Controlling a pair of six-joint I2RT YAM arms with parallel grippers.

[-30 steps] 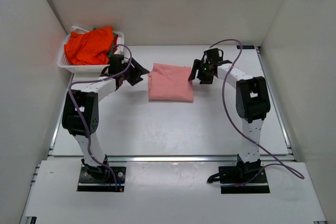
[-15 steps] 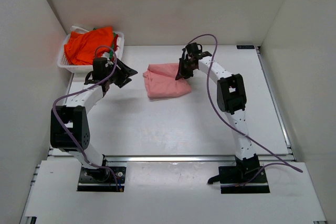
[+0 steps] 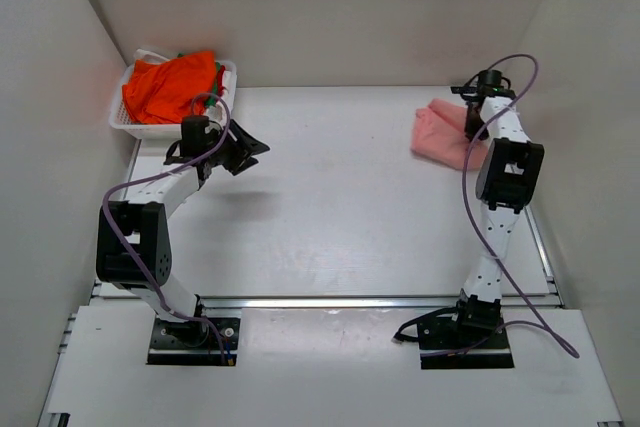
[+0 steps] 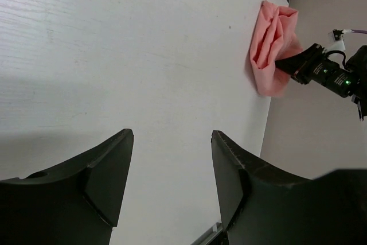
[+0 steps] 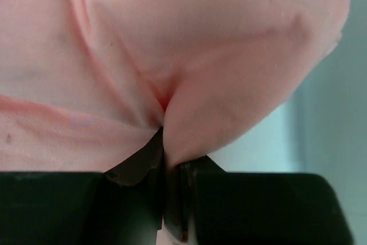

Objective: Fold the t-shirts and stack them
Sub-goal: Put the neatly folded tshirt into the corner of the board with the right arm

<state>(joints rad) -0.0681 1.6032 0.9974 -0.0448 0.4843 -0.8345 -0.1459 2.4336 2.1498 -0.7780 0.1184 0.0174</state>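
Note:
The pink t-shirt goes outward past a bare part of the table to the table's far edge next, and my right gripper releases it there.
The folded salmon-pink t-shirt lies bunched at the table's far right, also visible across the table in the left wrist view. My right gripper is shut on its edge; pink cloth is pinched between the two dark fingers and fills that view. A bright orange t-shirt with a bit of green cloth is heaped in the white basket at the far left. My left gripper hangs open just right of the basket, above bare table, nothing between its fingers.
White walls enclose the table on the left, back and right. The pink shirt sits close to the right wall and the table's right rail. A purple cable loops over the right arm.
The right gripper closed on the pink shirt at the table's middle and dragged it to the far right. The left gripper drew back a little toward the basket, staying open.

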